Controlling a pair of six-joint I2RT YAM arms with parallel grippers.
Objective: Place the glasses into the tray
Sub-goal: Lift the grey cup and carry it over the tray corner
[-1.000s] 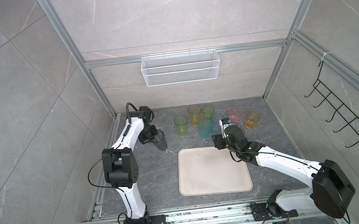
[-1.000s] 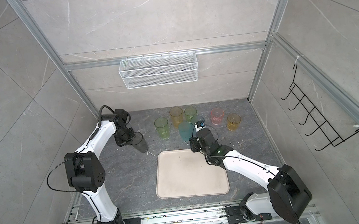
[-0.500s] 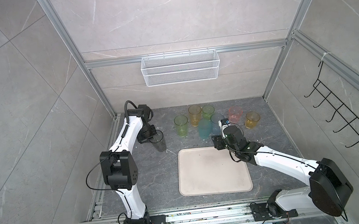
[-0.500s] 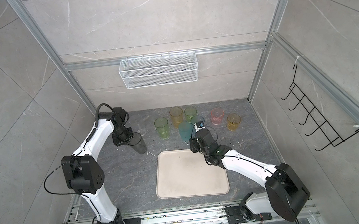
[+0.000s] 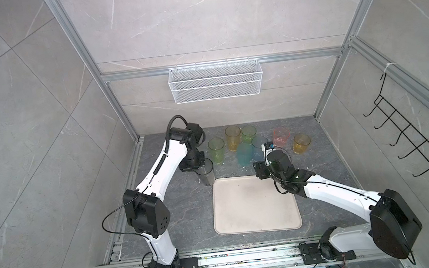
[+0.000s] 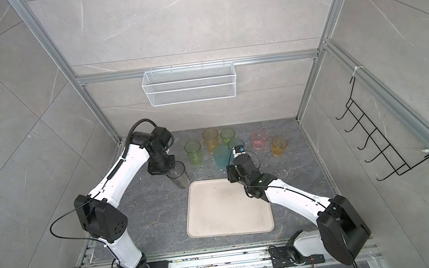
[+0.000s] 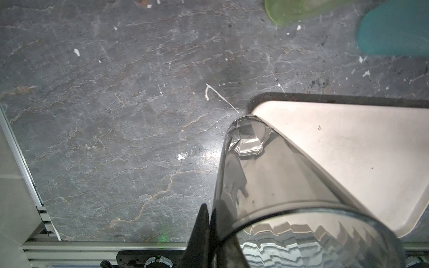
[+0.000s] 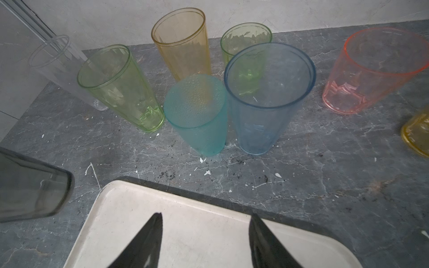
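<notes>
The glass's base hangs outside the cream tray. My left gripper should move toward the tray and down next, set the glass just inside the adjacent far corner (image 5: 223, 189) (image 7: 285, 124), and then let go of it.
My left gripper (image 7: 207, 208) is shut on the rim of the smoky grey glass (image 5: 206, 172) (image 7: 278, 185), which hangs upright beside the far left corner of the cream tray (image 5: 254, 204) (image 7: 348, 150). The tray holds nothing. My right gripper (image 8: 205, 217) (image 5: 261, 172) is open over the tray's far edge, facing the other glasses on the floor: tall green (image 8: 120, 85), tall amber (image 8: 183, 44), short green (image 8: 246, 37), teal (image 8: 197, 113), blue (image 8: 267, 97), pink (image 8: 371, 69), short amber (image 8: 415, 132) and clear (image 8: 62, 67). The left arm hides the clear one in both top views.
A white wire mesh basket (image 5: 216, 85) hangs on the back wall. A black hook rack (image 5: 411, 134) is mounted on the right wall. Aluminium rails (image 5: 135, 171) edge the dark stone floor. The glasses stand close together behind the tray.
My left gripper has carried the smoky grey glass to the right, up to the tray's far left corner. The right arm has hardly moved.
</notes>
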